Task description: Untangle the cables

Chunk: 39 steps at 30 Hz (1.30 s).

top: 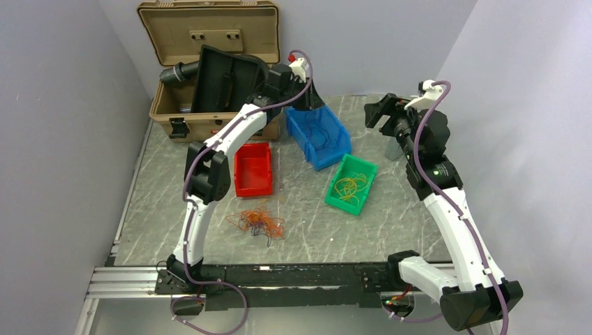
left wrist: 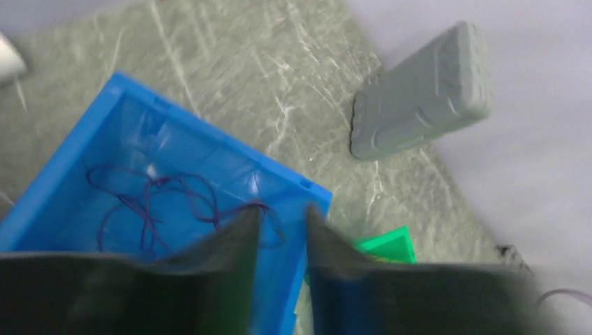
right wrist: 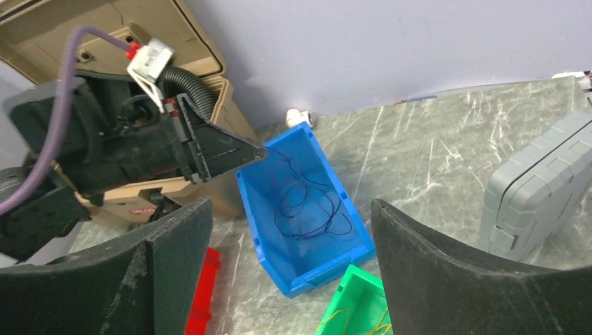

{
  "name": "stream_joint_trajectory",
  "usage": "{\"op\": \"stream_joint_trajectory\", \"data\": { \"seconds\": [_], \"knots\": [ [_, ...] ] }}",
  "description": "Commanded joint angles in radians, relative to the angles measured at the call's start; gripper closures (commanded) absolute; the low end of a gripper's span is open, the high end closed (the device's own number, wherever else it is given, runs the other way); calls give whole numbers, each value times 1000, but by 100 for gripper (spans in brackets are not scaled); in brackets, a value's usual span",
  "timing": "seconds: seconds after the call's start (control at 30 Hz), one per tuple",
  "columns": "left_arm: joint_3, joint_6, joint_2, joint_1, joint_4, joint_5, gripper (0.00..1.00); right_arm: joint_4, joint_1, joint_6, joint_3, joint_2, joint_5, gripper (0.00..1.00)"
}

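My right gripper moves back and down onto the green-bin side of the tangle in front of the red bin (top: 253, 169) next.
A tangle of thin orange, red and dark cables (top: 256, 222) lies on the table in front of the red bin (top: 253, 169). One dark purple cable (left wrist: 153, 202) lies loose in the blue bin (top: 335, 157), also seen in the right wrist view (right wrist: 307, 202). Yellow cables (top: 349, 185) lie in the green bin (top: 365, 167). My left gripper (left wrist: 283, 213) hovers over the blue bin's rim, jaws parted by a narrow gap, with the purple cable lying loose in the bottom of the bin below it. My right gripper (right wrist: 290, 209) stands wide open at the rear right, holding nothing.
An open tan case (top: 209, 42) with a black tray (top: 223, 77) and a black corrugated hose (top: 178, 72) stands at the back left. A grey hard case (right wrist: 537, 195) lies at the back right beside my right arm. Walls close in on both sides.
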Motion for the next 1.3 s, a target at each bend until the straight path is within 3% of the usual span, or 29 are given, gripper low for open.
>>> {"op": "stream_joint_trajectory", "data": {
  "seconds": [0.0,0.07,0.13,0.3,0.4,0.53,0.7,0.83,1.07,1.27],
  "knots": [
    [77,-38,23,22,-38,-28,45,-28,-3,31,9,-21,2,15],
    [116,-21,26,22,-113,-33,23,-43,-4,37,3,-25,-5,15],
    [108,-1,-4,23,-160,-43,9,-69,-4,43,0,-31,-8,15],
    [95,110,-97,22,-349,-109,2,-158,-4,63,-17,-39,-25,15],
    [-3,170,-237,22,-417,-139,1,-180,0,71,-63,-55,-109,15],
    [-395,210,-559,7,-332,-178,1,-147,59,74,-175,-90,-204,16],
    [-882,191,-979,0,-198,-247,1,-50,259,97,-317,-106,-214,18],
    [-1148,180,-1219,1,-204,-309,1,60,433,156,-409,-53,-202,22],
    [-1487,99,-1465,1,-160,-316,6,217,678,180,-416,131,-112,26],
    [-1589,59,-1498,1,-128,-306,21,301,801,186,-370,305,-77,31]
  ]
}}
